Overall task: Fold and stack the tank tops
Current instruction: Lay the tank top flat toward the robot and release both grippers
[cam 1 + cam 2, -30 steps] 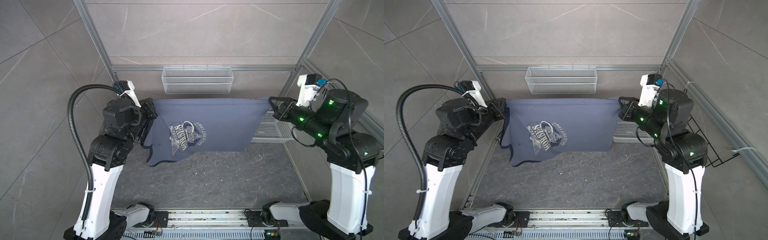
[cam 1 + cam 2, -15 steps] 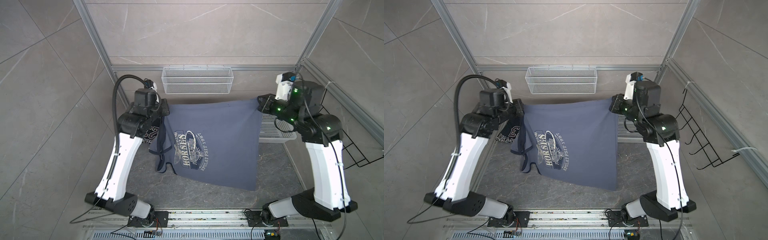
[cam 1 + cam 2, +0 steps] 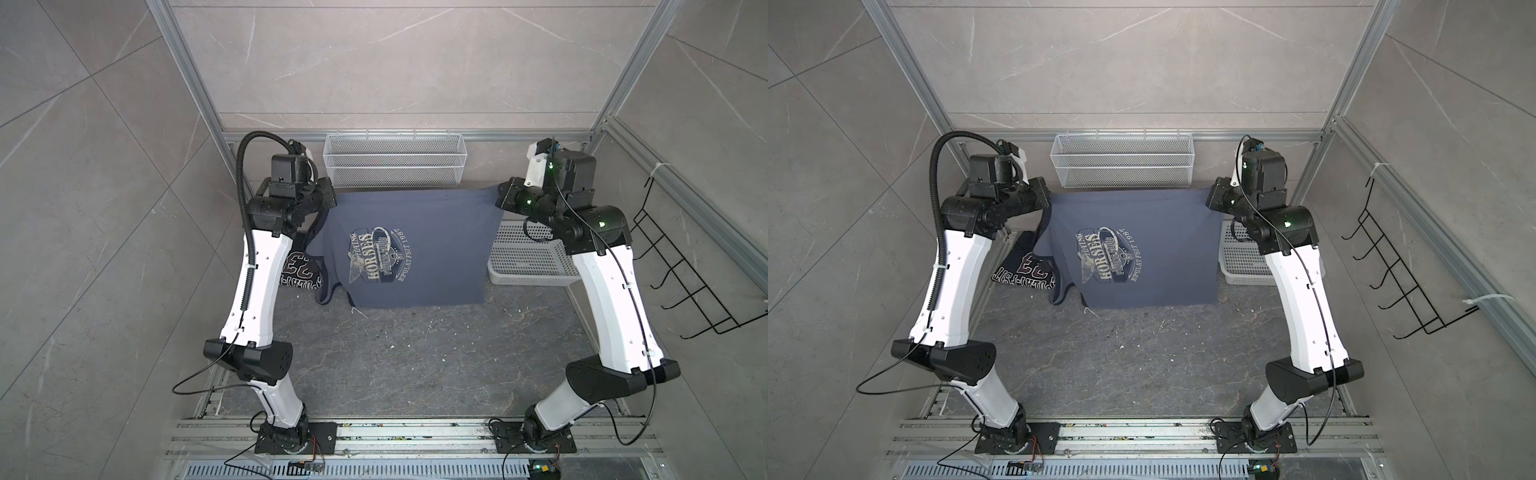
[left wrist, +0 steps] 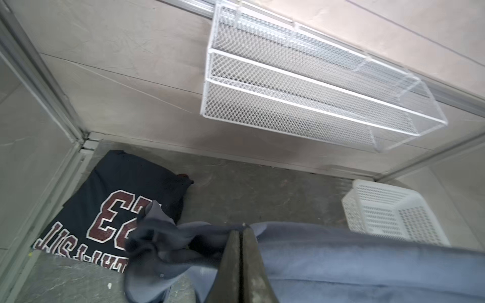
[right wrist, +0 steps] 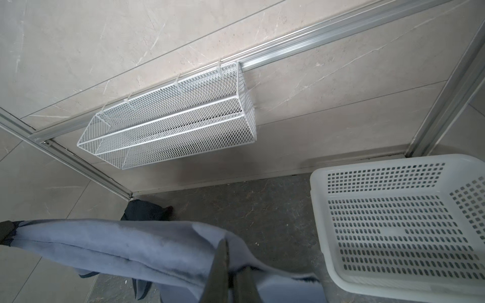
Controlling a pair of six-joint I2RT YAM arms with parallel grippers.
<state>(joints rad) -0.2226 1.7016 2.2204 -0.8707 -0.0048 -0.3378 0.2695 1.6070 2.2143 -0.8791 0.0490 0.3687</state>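
My left gripper holds the bunched end and will next release it back and down on the bare tabletop nearer my base, as open table gives cloth room.
The slate-blue tank top (image 3: 415, 249) (image 3: 1142, 253), whitish graphic facing up, is stretched by one edge between both grippers near the back wall. The rest of it slopes down toward the table, with a strap dangling at its near left corner. My left gripper (image 3: 331, 200) (image 3: 1047, 199) (image 4: 241, 232) is shut on the left end of that edge, where the cloth bunches. My right gripper (image 3: 500, 197) (image 3: 1210, 198) (image 5: 226, 240) is shut on the right end. The dark navy tank top (image 3: 300, 270) (image 3: 1023, 270) (image 4: 118, 204) with the "23" print lies flat at the back left, partly under my left arm.
A white perforated plastic basket (image 3: 523, 259) (image 3: 1241, 257) (image 4: 393, 210) (image 5: 393, 223) stands at the back right, partly under my right arm. A white wire mesh basket (image 3: 395, 166) (image 5: 170, 131) hangs on the back wall above the held edge. A black wire rack (image 3: 685, 270) hangs on the right wall.
Both arms have swung down and toward the back wall, carrying the slate-blue top with them. It has dropped lower and its near edge is now further back, and the navy top shows at the left.
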